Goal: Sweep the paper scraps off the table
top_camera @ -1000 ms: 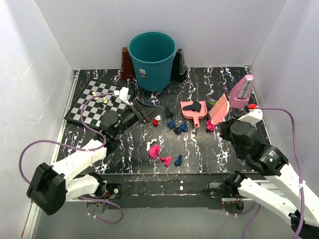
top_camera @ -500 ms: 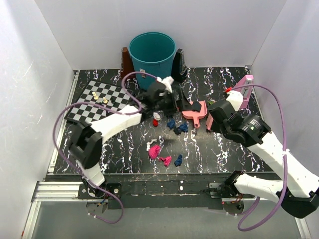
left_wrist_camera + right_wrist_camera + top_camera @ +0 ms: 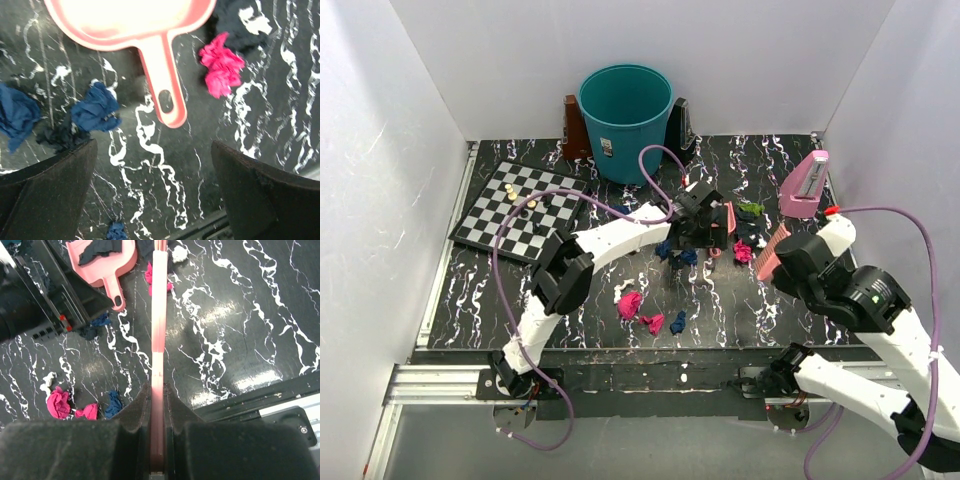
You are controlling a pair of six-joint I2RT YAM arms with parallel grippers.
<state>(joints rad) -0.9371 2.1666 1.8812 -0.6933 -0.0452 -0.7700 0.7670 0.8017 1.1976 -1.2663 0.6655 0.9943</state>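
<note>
Next, my left gripper moves down toward the pink dustpan, its fingers astride that end. The holed end of the dustpan's handle point(image 3: 714, 252) point(image 3: 170, 109) still lies below the open fingers.
Paper scraps lie on the black marbled table point(image 3: 520, 290): blue wads point(image 3: 677, 254), magenta wads point(image 3: 631, 303) and one more blue wad point(image 3: 678, 322) near the front, a magenta wad point(image 3: 742, 252) and a green one point(image 3: 750, 208) by the brush. My left gripper point(image 3: 705, 228) is open and empty just above the handle point(image 3: 162, 80) of the pink dustpan point(image 3: 723, 215), with blue wads point(image 3: 95, 107) and a magenta wad point(image 3: 220, 67) on either side. My right gripper point(image 3: 782, 260) is shut on the handle of the pink brush point(image 3: 158, 330), whose far end reaches towards the dustpan point(image 3: 107, 260); the dustpan holds a dark scrap.
A teal bin point(image 3: 625, 115) stands at the back centre between a brown block point(image 3: 573, 130) and a black one point(image 3: 681, 130). A chessboard point(image 3: 515, 220) with small pieces lies at the left. A pink metronome-like object point(image 3: 805, 185) stands at the back right. White walls enclose the table.
My left arm swung right from the chessboard to the dustpan. My right arm, already holding the brush, drew it back toward the near right.
</note>
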